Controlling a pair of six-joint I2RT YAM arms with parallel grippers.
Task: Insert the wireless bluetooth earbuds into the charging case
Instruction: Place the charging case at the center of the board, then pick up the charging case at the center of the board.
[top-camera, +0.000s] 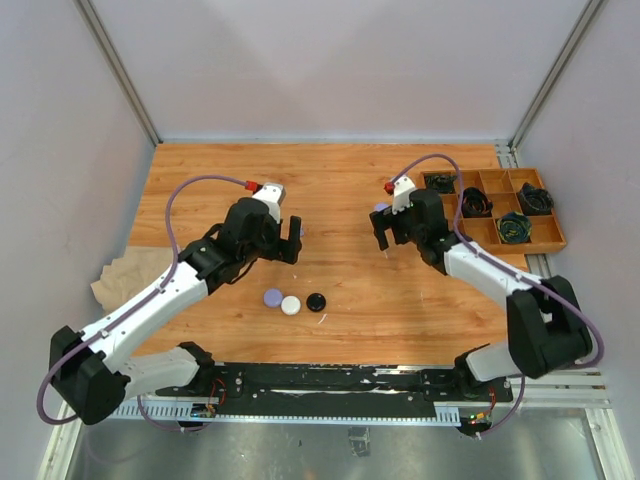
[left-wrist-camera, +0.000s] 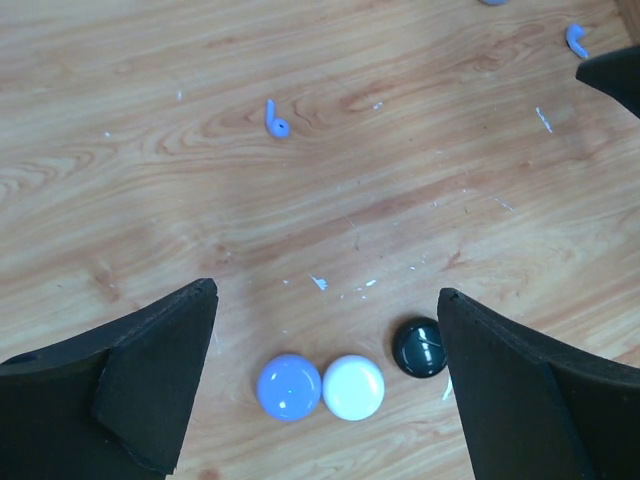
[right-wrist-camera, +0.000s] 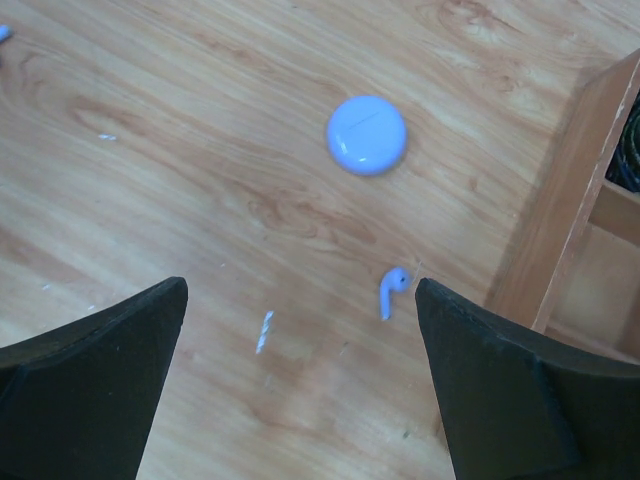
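Observation:
The case is beyond and below my open fingertips. My right gripper will next move outward and down over the lavender case (top-camera: 381, 209) (right-wrist-camera: 367, 134) near the wooden box and onto its round sides.
Three closed round cases lie in a row on the wooden table: lavender (top-camera: 273, 297), white (top-camera: 291, 305) and black (top-camera: 316, 301). In the left wrist view they show as lavender (left-wrist-camera: 289, 387), white (left-wrist-camera: 353, 387) and black (left-wrist-camera: 420, 347). My left gripper (top-camera: 294, 244) (left-wrist-camera: 328, 300) is open and empty above them. A lavender earbud (left-wrist-camera: 275, 118) lies farther out. A fourth lavender case (top-camera: 381, 209) (right-wrist-camera: 367, 134) lies by my right gripper (top-camera: 383, 242) (right-wrist-camera: 300, 290), which is open and empty. Another lavender earbud (right-wrist-camera: 392, 290) lies beside its right finger (right-wrist-camera: 520, 390). No black or white earbuds show.
A wooden compartment tray (top-camera: 548, 243) with coiled black cables (top-camera: 476, 202) stands at the right; its edge (right-wrist-camera: 565, 210) is close to my right gripper. A crumpled beige cloth (top-camera: 125, 275) lies at the table's left edge. White walls enclose the table.

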